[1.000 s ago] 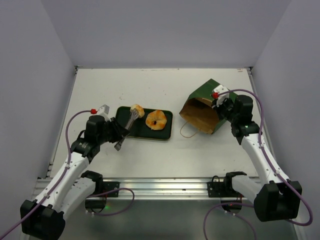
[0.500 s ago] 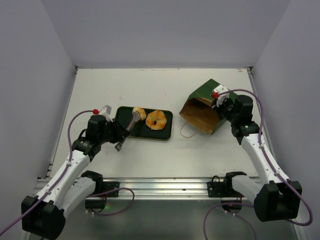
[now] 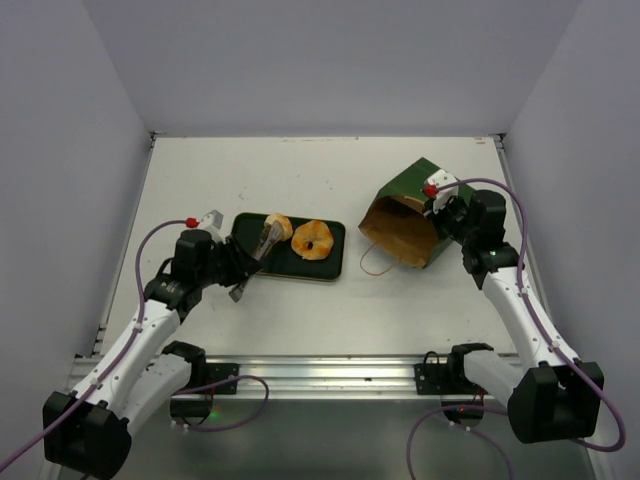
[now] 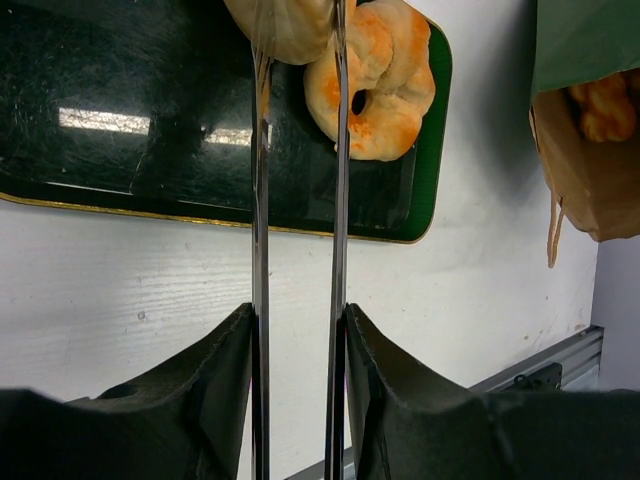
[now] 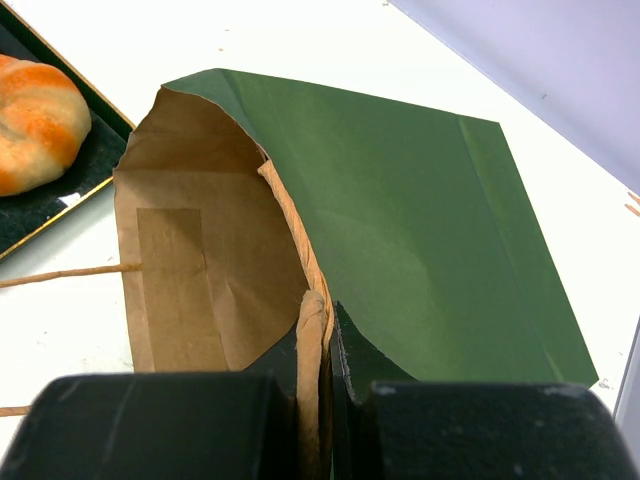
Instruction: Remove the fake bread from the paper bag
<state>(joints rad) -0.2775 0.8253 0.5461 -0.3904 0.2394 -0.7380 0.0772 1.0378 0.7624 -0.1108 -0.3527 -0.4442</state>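
Observation:
I will leave the bun (image 3: 278,226) on the tray next with my left gripper, swing the tongs over the ring-shaped roll toward the bag's opening (image 3: 398,226) and close, because orange bread shows inside.
My left gripper (image 3: 236,272) is open around metal tongs (image 3: 258,255); in the left wrist view the two tong arms (image 4: 260,200) run between my fingers (image 4: 298,330). The tong tips sit around a tan bun (image 3: 278,226) (image 4: 290,25) at the tray's far edge. An orange ring-shaped roll (image 3: 313,240) (image 4: 375,85) lies on the tray beside it. The paper bag (image 3: 410,215) (image 5: 420,220), dark green outside and brown inside, leans with its mouth toward the tray. My right gripper (image 3: 442,212) (image 5: 325,350) is shut on its rim. An orange piece of bread (image 4: 605,105) shows inside the bag.
The dark rectangular tray (image 3: 290,264) (image 4: 120,100) lies left of centre. The bag's string handle (image 3: 372,262) trails on the table toward the tray. White walls stand on three sides, and a metal rail (image 3: 320,375) runs along the near edge.
My left arm has come down and a little nearer with the tongs, bringing the tan bun lower onto the tray. The right arm and the bag have not moved.

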